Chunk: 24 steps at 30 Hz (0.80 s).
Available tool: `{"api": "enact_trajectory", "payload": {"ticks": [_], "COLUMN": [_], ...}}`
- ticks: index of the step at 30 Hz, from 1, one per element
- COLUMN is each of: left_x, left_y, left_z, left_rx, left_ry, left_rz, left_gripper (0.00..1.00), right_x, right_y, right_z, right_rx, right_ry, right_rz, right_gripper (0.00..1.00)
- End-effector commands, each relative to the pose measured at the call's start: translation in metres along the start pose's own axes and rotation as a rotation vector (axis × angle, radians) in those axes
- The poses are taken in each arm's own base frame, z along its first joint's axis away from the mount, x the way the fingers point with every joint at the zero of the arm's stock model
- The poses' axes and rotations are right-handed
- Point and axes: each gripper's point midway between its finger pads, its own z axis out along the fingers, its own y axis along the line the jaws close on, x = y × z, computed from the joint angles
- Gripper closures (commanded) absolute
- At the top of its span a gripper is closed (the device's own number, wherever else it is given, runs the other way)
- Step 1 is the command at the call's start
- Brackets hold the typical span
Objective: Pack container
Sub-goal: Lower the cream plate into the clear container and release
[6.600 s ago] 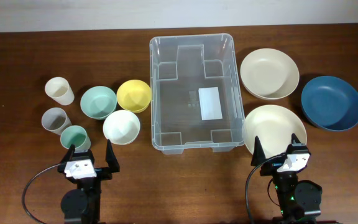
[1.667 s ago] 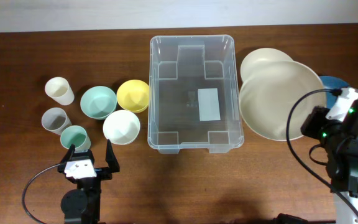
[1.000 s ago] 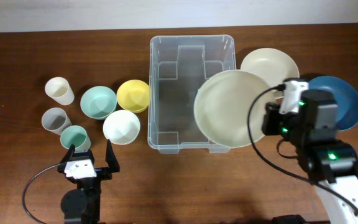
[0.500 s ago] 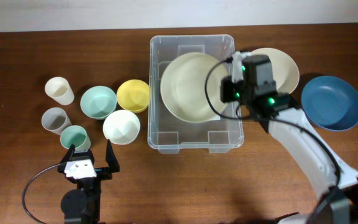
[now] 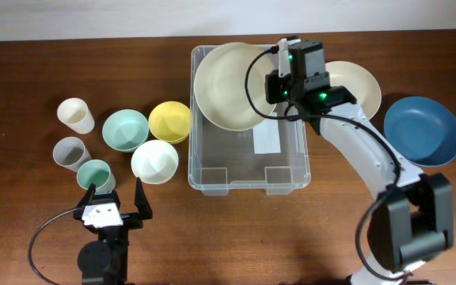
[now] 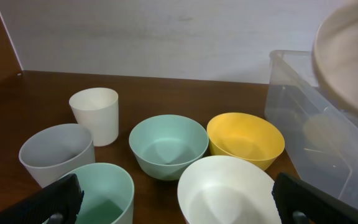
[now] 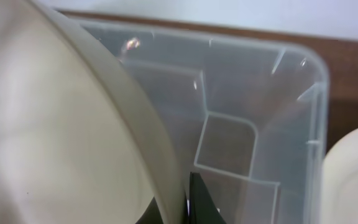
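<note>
The cream plate should next go down into the bin's far part, then my right gripper needs to release the plate's rim.
The container (image 5: 248, 187), a large clear plastic bin, stands at the table's middle with a white label (image 5: 268, 139) on its base. My right gripper (image 5: 275, 85) is shut on the rim of a cream plate (image 5: 226, 87), which hangs tilted over the bin's back left part. In the right wrist view the plate (image 7: 55, 124) fills the left side, pinched at my right gripper (image 7: 185, 206), with the container (image 7: 253, 93) below it. My left gripper (image 5: 115, 195) stands open at the front left, holding nothing; in its own view my left gripper (image 6: 179, 202) frames the bowls.
A second cream plate (image 5: 361, 89) and a dark blue plate (image 5: 423, 131) lie right of the bin. Left of it sit a teal bowl (image 5: 125, 130), a yellow bowl (image 5: 170, 121), a white bowl (image 5: 154, 161), and cream (image 5: 76, 115), grey (image 5: 70, 153) and teal (image 5: 96, 175) cups.
My right arm picked the cream plate up from the table's right side and carried it left and back, over the container. The left arm has not moved.
</note>
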Motion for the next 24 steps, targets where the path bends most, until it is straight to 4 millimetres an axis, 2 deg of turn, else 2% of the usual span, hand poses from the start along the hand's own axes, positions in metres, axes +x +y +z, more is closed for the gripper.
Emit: {"api": "enact_trajectory", "payload": {"ticks": [1, 5, 11, 15, 16, 18, 20, 23, 24], "left_x": [0.002, 0.002, 0.002, 0.002, 0.002, 0.002, 0.002, 0.002, 0.002], "left_y": [-0.002, -0.002, -0.002, -0.002, -0.002, -0.002, -0.002, -0.002, -0.002], "left_z": [0.0, 0.0, 0.0, 0.0, 0.0, 0.0, 0.0, 0.0, 0.0], "left_rx": [0.013, 0.013, 0.013, 0.013, 0.013, 0.013, 0.013, 0.013, 0.013], "left_ry": [0.0, 0.0, 0.0, 0.0, 0.0, 0.0, 0.0, 0.0, 0.0], "left_rz": [0.017, 0.017, 0.016, 0.017, 0.017, 0.017, 0.017, 0.017, 0.017], "left_gripper": [0.0, 0.0, 0.0, 0.0, 0.01, 0.0, 0.0, 0.0, 0.0], "right_x": [-0.002, 0.006, 0.029, 0.032, 0.028, 0.023, 0.018, 0.006, -0.005], "right_y": [0.006, -0.002, -0.009, -0.011, -0.011, -0.01, -0.009, -0.003, 0.0], "right_z": [0.015, 0.03, 0.058, 0.062, 0.061, 0.06, 0.058, 0.052, 0.043], "right_rx": [0.002, 0.042, 0.064, 0.069, 0.071, 0.069, 0.067, 0.059, 0.059], "right_ry": [-0.008, 0.001, 0.051, 0.054, 0.041, 0.031, 0.027, 0.03, 0.031], "right_rz": [-0.011, -0.012, -0.01, -0.01, -0.01, -0.011, -0.011, -0.015, -0.016], "right_gripper": [0.96, 0.96, 0.96, 0.96, 0.88, 0.53, 0.41, 0.37, 0.36]}}
